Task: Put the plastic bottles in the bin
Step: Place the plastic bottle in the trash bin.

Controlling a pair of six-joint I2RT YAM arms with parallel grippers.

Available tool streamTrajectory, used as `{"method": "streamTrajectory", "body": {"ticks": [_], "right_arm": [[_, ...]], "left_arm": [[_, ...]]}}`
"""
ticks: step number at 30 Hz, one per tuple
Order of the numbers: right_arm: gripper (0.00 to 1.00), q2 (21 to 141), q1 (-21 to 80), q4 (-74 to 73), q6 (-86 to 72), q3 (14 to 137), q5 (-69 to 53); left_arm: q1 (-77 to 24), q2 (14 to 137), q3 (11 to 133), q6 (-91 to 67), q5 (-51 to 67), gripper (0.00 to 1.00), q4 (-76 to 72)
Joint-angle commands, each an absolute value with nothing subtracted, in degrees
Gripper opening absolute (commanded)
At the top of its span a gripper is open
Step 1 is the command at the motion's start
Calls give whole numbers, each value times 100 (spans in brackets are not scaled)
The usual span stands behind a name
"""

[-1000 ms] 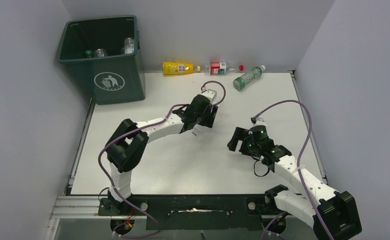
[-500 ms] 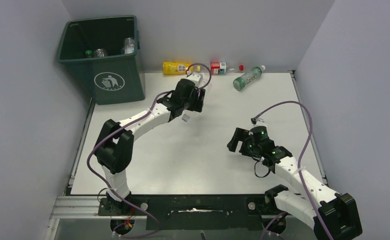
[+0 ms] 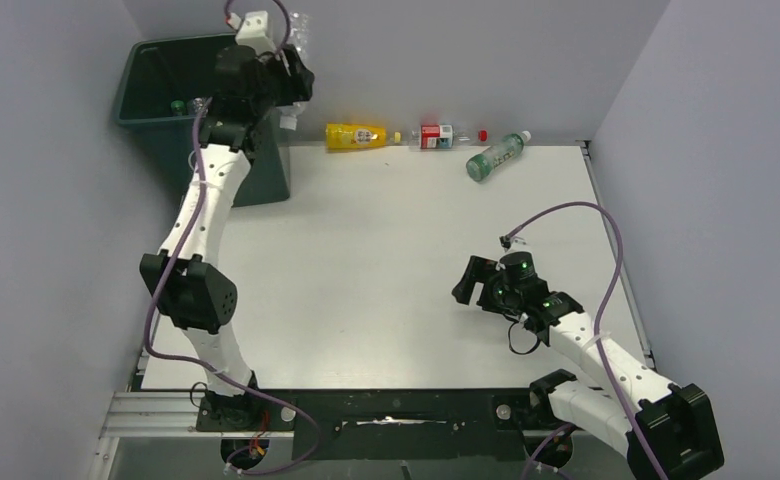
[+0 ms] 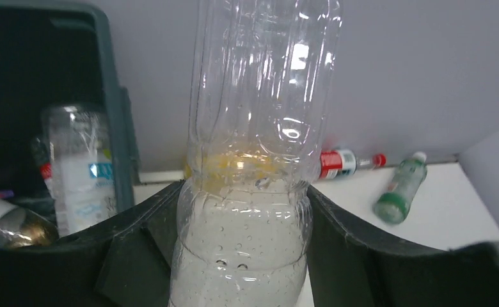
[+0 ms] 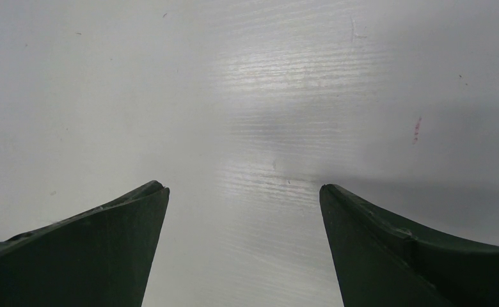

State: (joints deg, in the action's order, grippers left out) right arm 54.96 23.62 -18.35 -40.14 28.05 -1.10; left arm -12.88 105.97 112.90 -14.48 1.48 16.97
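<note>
The clear bottle point(image 3: 302, 36) is still beyond the bin's side rim, so my left gripper should first swing left in the top view, over the bin's opening.
My left gripper point(image 3: 288, 70) point(image 4: 244, 243) is raised high at the back left and is shut on a clear unlabelled plastic bottle point(image 4: 260, 128) point(image 3: 302, 36). The bottle stands upright between the jaws, just right of the right rim of the dark green bin point(image 3: 161, 150) point(image 4: 116, 128). Inside the bin lie several bottles point(image 4: 77, 166) point(image 3: 178, 105). Along the back wall lie a yellow bottle point(image 3: 356, 135), a red-labelled bottle point(image 3: 436, 135) point(image 4: 340, 163) and a green bottle point(image 3: 496, 157) point(image 4: 400, 188). My right gripper point(image 3: 471, 283) point(image 5: 244, 192) hangs open over bare table.
The grey walls close in on the left, back and right. The left arm's forearm crosses in front of the bin's front face. A metal rail point(image 3: 366, 410) with both arm bases runs along the near edge.
The left arm has swung from mid-table up and left to the bin's right rim, carrying the clear bottle. The right arm has not moved.
</note>
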Motion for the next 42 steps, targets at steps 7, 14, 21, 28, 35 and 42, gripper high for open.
{"method": "streamTrajectory", "body": {"ticks": [7,14,21,28,35,42], "right_arm": [[92,5539,2398,-1451,-4107,2676,-191],[92,5403,2430,-1483,-4199,2493,-200],[92,5527,2466,-1397,-4258,2439,-254],[96,5510,2509,-1469,-4269,2478,-220],[99,5325,2546,-1695,-4245,2575,-180],[98,5071,2680,-1950,-4300,2616,-63]], "left_arm": [[-259,10969,13156,-1921,806,55,1365],[466,11444,13147,-2225,820,54,631],[646,12516,14357,-2381,880,84,764],[742,11825,13681,-2545,631,86,764],[809,10463,12584,-2940,768,86,944],[729,8735,10353,-3635,1757,86,494]]}}
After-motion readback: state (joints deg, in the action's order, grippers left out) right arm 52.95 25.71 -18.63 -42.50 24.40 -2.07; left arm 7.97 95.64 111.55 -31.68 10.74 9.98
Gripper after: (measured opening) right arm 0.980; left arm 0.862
